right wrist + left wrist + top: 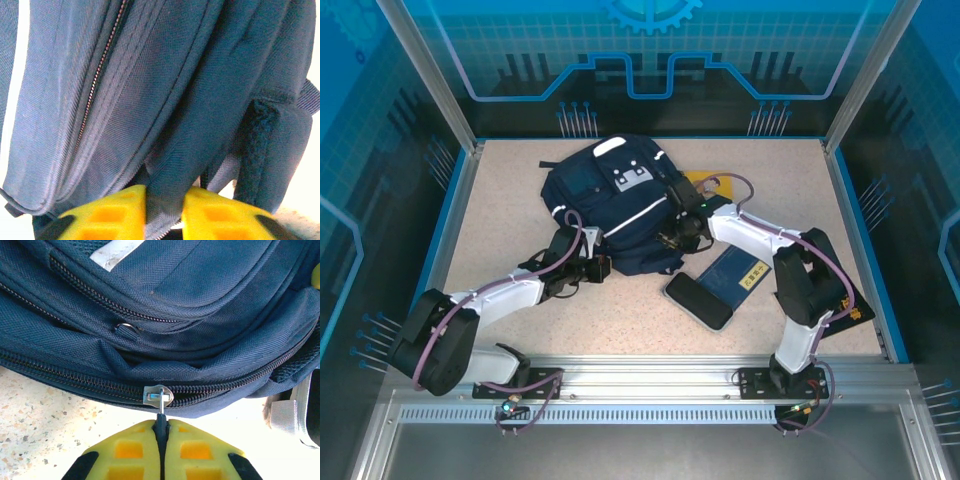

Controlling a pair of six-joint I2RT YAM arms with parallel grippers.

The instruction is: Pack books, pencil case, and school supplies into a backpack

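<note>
The zip ahead is closed, so the robot's left gripper next needs to go around the backpack's near corner and outward along its side opposite the right gripper, keeping hold of the tab.
The navy backpack [610, 195] lies in the middle of the table. My left gripper [603, 268] sits at its near edge, shut on the black pull tab [161, 426] of a silver zipper slider [159, 395]; the zip there is partly open. At the bag's right side, my right gripper [675, 238] is shut on a fold of backpack fabric [172, 170], which fills the gap between its yellow fingers [120, 210]. A yellow book [705, 184] peeks out behind the right arm. The dark blue book [735, 275] and a flat black pencil case [698, 300] lie near right of the bag.
A dark flat item [850, 300] lies under the right arm's elbow near the right wall. Blue walls [455, 215] fence the table on three sides. Bare tabletop [500, 190] stretches left of the bag.
</note>
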